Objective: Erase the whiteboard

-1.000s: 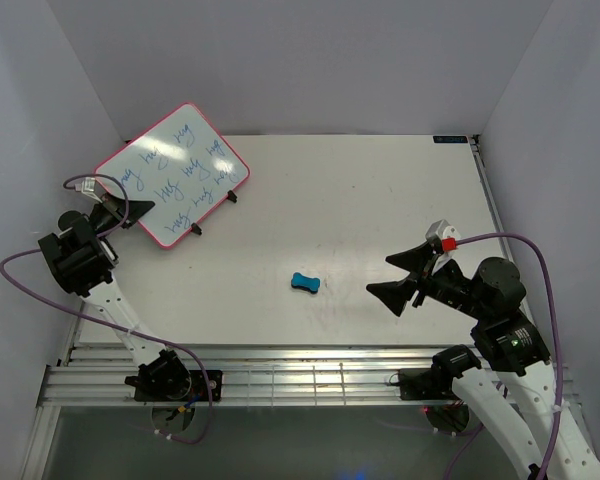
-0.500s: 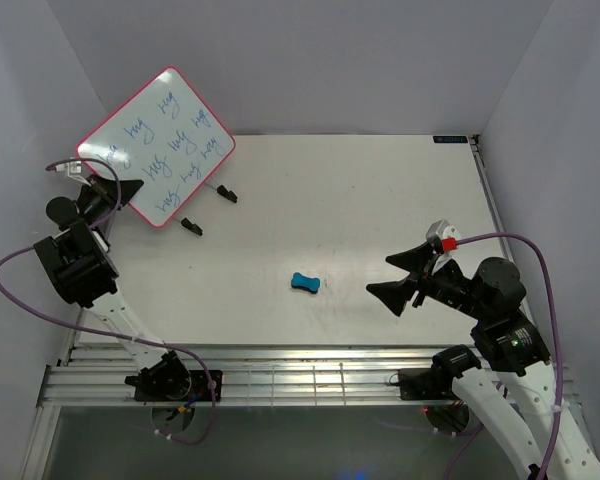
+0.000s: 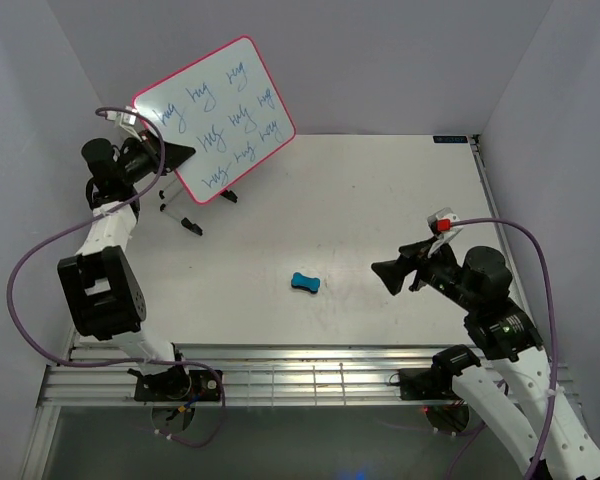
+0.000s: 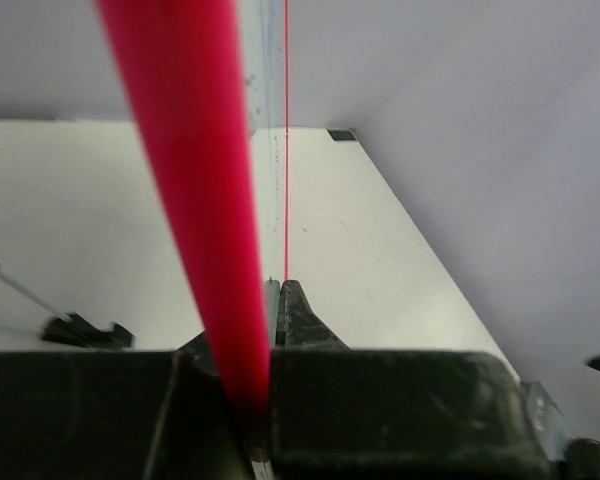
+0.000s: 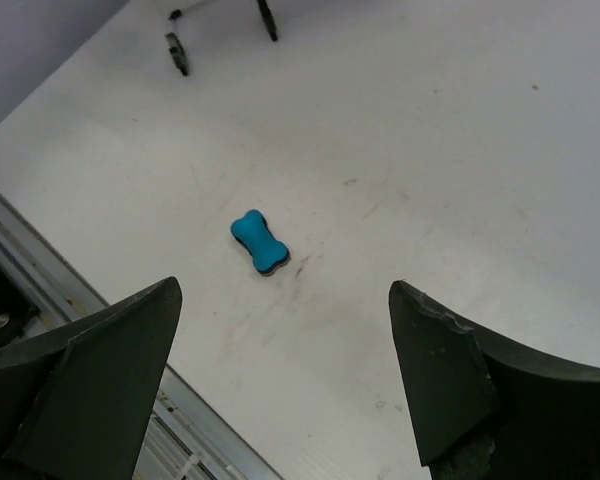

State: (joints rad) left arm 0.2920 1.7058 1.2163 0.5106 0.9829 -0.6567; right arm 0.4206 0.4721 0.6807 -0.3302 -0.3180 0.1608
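Next I need to move my open right gripper left in the top view and down around the eraser's narrow middle (image 3: 306, 283) (image 5: 259, 243).
The whiteboard (image 3: 215, 115), white with a pink-red rim and blue handwritten words, hangs tilted in the air above the table's far left. My left gripper (image 3: 180, 155) is shut on its lower left edge. In the left wrist view the red rim (image 4: 185, 200) runs edge-on between the closed fingers of my left gripper (image 4: 270, 300). The blue bone-shaped eraser (image 3: 304, 283) lies on the table near the middle. My right gripper (image 3: 392, 262) is open and empty, hovering to the right of it. The right wrist view shows the eraser (image 5: 259, 241) ahead of my right gripper (image 5: 282, 290), a little left.
The thin black wire stand (image 3: 192, 222) stands on the table below the whiteboard, without the board on it; it also shows in the right wrist view (image 5: 176, 55) and the left wrist view (image 4: 75, 327). Pale walls enclose the white table (image 3: 380, 190). A metal rail (image 3: 300, 380) runs along the near edge.
My left arm has raised the whiteboard off the stand and carried it up and to the right. My right gripper has shifted slightly and stays open.
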